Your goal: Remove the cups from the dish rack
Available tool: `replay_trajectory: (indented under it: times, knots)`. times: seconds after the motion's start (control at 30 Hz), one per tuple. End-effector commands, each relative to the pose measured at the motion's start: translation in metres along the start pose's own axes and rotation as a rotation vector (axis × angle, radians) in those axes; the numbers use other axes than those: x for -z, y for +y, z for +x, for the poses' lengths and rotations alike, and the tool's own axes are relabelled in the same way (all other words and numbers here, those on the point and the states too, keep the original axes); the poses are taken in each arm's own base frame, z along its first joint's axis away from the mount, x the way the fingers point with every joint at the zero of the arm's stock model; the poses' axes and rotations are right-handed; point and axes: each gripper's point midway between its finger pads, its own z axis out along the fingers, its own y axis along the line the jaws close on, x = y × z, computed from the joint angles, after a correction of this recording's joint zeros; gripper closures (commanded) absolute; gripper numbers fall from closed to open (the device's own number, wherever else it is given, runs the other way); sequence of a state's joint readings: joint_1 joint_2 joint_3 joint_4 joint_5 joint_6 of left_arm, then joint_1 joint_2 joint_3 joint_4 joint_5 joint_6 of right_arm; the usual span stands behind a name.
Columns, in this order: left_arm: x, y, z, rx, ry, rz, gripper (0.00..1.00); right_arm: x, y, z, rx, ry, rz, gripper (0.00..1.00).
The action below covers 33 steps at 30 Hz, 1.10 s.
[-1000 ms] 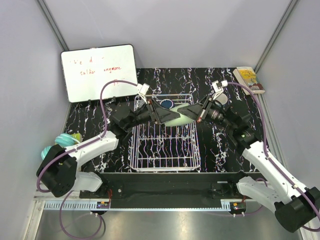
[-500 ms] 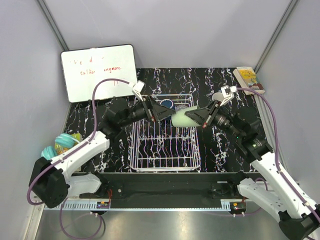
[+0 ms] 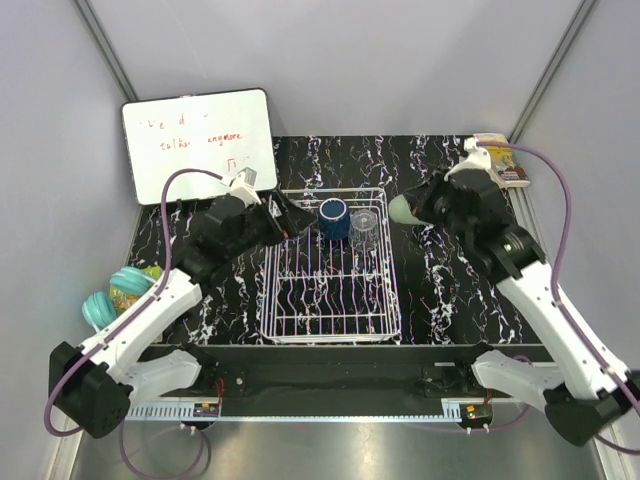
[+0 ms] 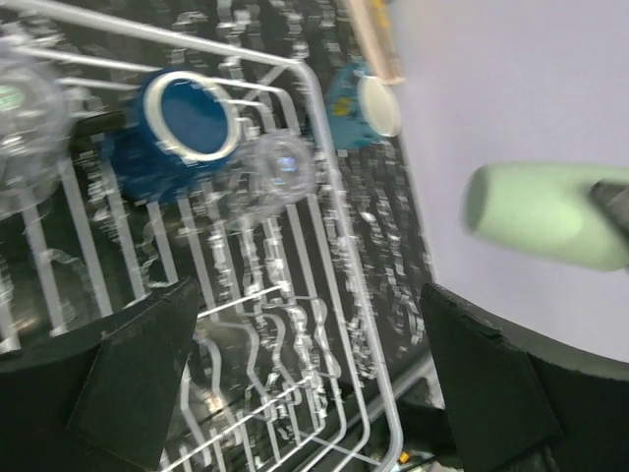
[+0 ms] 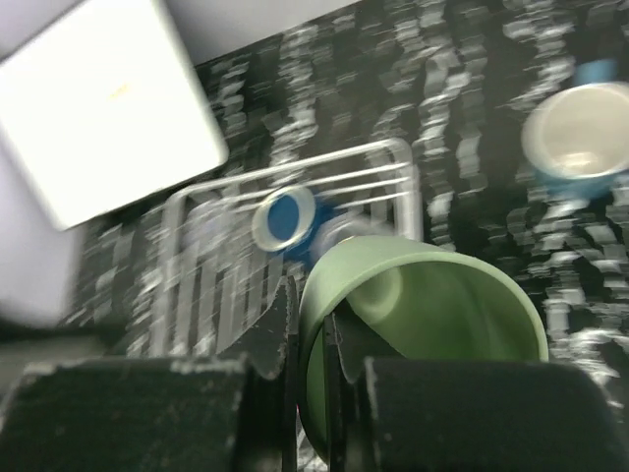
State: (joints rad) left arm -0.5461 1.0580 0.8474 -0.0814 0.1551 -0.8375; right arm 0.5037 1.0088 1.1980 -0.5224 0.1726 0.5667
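Observation:
Next, my right gripper will swing away from the rack [image 3: 330,338] and down to release the tumbler on the tabletop past the light blue mug, which fills the nearer spot.
The white wire dish rack [image 3: 330,338] sits mid-table. Standing in its far end are a dark navy mug [image 3: 333,218] and two clear glasses [image 3: 366,222]. My right gripper [image 3: 420,206] is shut on the rim of the pale green tumbler [image 3: 402,208], held tilted to the right of the rack, one finger inside the tumbler [image 5: 432,315] and one outside. My left gripper [image 3: 285,214] hangs open and empty over the rack's far left corner. Its view shows the navy mug [image 4: 182,123], two clear glasses [image 4: 280,167] and, on the table beyond the rack, a light blue mug [image 4: 364,106].
A whiteboard [image 3: 198,143] leans at the back left. A book [image 3: 497,158] lies at the back right corner. Turquoise ribbed round things [image 3: 115,293] sit at the table's left edge. The right arm hides the light blue mug in the top view.
My left gripper has opened, let go of the green tumbler and drawn back to the left. The right gripper has carried the tumbler rightward off the rack.

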Motion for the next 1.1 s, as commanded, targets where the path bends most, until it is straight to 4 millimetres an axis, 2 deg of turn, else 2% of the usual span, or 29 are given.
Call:
replay_trajectory:
  times: [0.0,0.1,0.2,0.33,0.43,0.47,0.5,0.63,0.73,0.83,0.9,1.03,1.07]
  knots:
    - [0.015,0.023,-0.012,-0.015,-0.042,-0.173,0.01,-0.016,-0.064,-0.029,0.130,-0.077,0.427,1.00]
    - [0.019,0.035,-0.010,-0.018,-0.038,-0.237,0.01,-0.041,-0.066,-0.033,0.139,-0.047,0.495,1.00]
    - [0.023,0.041,-0.006,-0.026,-0.016,-0.264,0.01,-0.057,-0.070,-0.036,0.132,-0.016,0.570,1.00]
    - [0.029,0.045,0.000,-0.034,0.004,-0.278,0.01,-0.064,-0.082,-0.031,0.140,0.010,0.626,1.00]
    - [0.034,0.049,0.002,-0.039,0.000,-0.289,0.01,-0.061,-0.114,-0.017,0.133,0.048,0.711,1.00]
    - [0.034,0.051,0.003,-0.040,0.000,-0.291,0.01,-0.058,-0.134,-0.018,0.090,0.052,0.754,1.00]
    - [0.034,0.052,0.005,-0.042,0.004,-0.292,0.01,-0.056,-0.144,-0.005,0.065,0.091,0.755,1.00]
    - [0.033,0.055,0.008,-0.049,0.017,-0.298,0.01,-0.044,-0.170,0.007,0.003,0.106,0.789,1.00]
    - [0.031,0.057,0.012,-0.048,0.036,-0.302,0.01,-0.034,-0.185,0.008,-0.036,0.086,0.826,1.00]
    - [0.029,0.058,0.015,-0.037,0.050,-0.305,0.01,-0.029,-0.208,0.000,-0.104,0.068,0.867,1.00]
    - [0.027,0.059,0.015,-0.033,0.054,-0.307,0.01,-0.034,-0.217,-0.003,-0.150,0.063,0.886,1.00]
    - [0.027,0.058,0.016,-0.030,0.057,-0.306,0.01,-0.042,-0.250,-0.009,-0.263,0.053,0.961,1.00]
    - [0.028,0.058,0.016,-0.032,0.057,-0.304,0.01,-0.052,-0.254,-0.006,-0.276,0.075,0.965,1.00]
